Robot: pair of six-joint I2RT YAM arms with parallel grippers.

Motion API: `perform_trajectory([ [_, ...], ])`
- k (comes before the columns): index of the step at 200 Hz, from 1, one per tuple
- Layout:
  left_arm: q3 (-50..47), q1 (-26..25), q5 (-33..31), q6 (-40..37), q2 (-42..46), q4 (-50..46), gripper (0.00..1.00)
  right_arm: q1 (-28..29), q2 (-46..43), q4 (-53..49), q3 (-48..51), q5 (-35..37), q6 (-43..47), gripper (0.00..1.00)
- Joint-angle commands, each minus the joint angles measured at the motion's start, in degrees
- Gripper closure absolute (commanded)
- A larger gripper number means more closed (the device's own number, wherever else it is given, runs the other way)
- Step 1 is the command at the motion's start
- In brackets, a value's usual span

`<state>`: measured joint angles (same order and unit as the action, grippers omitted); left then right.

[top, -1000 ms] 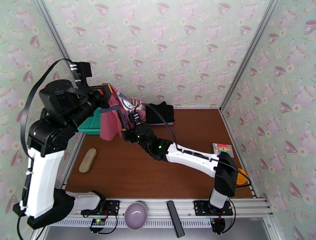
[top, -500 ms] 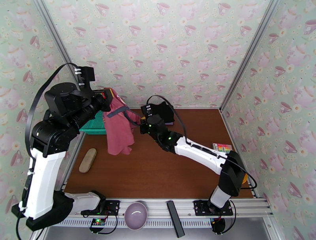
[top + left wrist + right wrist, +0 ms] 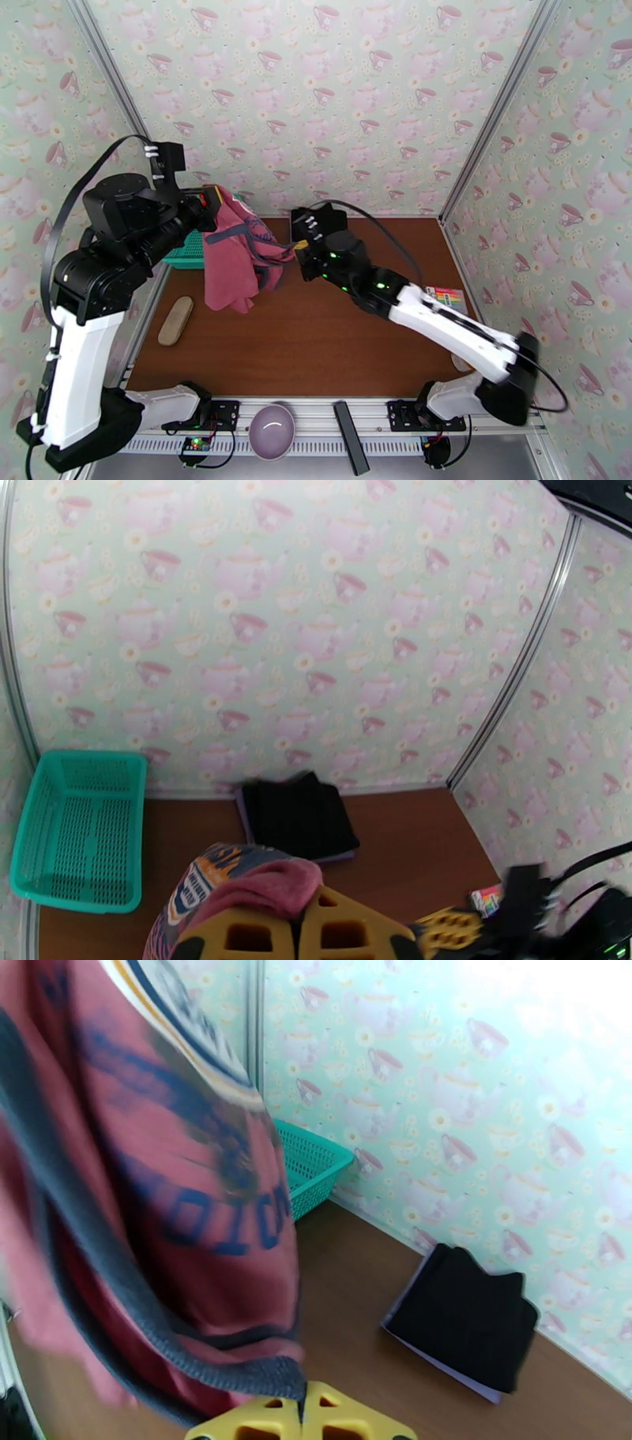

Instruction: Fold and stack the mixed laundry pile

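Note:
The right gripper moves toward the colourful box next, down to the bare tabletop short of it, and releases the top's navy trim [image 3: 229,1370], as the top hangs in slack folds.
The dusty-red top [image 3: 231,264] with navy trim and lettering hangs in the air at the back left, held between both grippers. My left gripper [image 3: 212,199] is shut on its upper edge, and the red cloth [image 3: 253,886] bunches over the yellow fingers [image 3: 237,938]. My right gripper [image 3: 300,247] is shut on the navy trim [image 3: 229,1370] at the top's right side. A folded black garment [image 3: 296,815] lies by the back wall on the lavender cloth [image 3: 240,815], of which just an edge shows.
A teal mesh basket [image 3: 186,251] stands at the back left against the wall. A beige oblong object [image 3: 175,320] lies near the table's left edge and a small colourful box [image 3: 446,297] near the right edge. A purple bowl [image 3: 272,430] rests on the front rail.
My right gripper has moved to the right with the navy trim in it, but the top still hangs bunched. The left gripper has stayed high at the back left.

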<state>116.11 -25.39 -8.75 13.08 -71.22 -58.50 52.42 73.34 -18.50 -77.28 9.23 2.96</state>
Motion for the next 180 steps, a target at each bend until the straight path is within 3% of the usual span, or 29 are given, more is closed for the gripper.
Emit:
perform_trajectory([
  [1, 0.08, -0.28, -1.78, 1.29, 3.8, -8.94, 1.0, 0.23, -9.0, -11.42, -0.96, -2.81, 1.66, 1.0],
  [54, 5.75, -0.28, -3.97, 5.83, 8.8, -28.0, 1.0, 0.27, -19.16, -29.54, -9.88, -5.73, -1.78, 1.0],
  [88, 5.75, -0.29, -1.0, 6.69, 7.32, -32.03, 1.0, 0.23, -20.85, -33.23, -11.02, 0.15, -5.98, 1.0],
  [109, -0.63, -0.36, 4.48, 5.94, 4.53, -28.78, 1.0, 0.29, -20.22, -34.88, -10.12, 8.82, -7.66, 1.0],
  [143, -15.27, -1.48, 12.76, 4.31, -4.02, -15.46, 1.0, -1.38, -15.65, -36.87, -6.1, 22.95, -8.29, 1.0],
  [164, -18.18, -2.33, 17.36, 2.86, -15.07, -8.32, 1.0, -7.98, -11.9, -36.99, -2.09, 24.19, -9.52, 1.0],
  [180, -15.6, -3.05, 20.16, 0.94, -26.01, -4.2, 1.0, -16.08, -8.85, -33.74, 2.9, 20.99, -9.94, 1.0],
])
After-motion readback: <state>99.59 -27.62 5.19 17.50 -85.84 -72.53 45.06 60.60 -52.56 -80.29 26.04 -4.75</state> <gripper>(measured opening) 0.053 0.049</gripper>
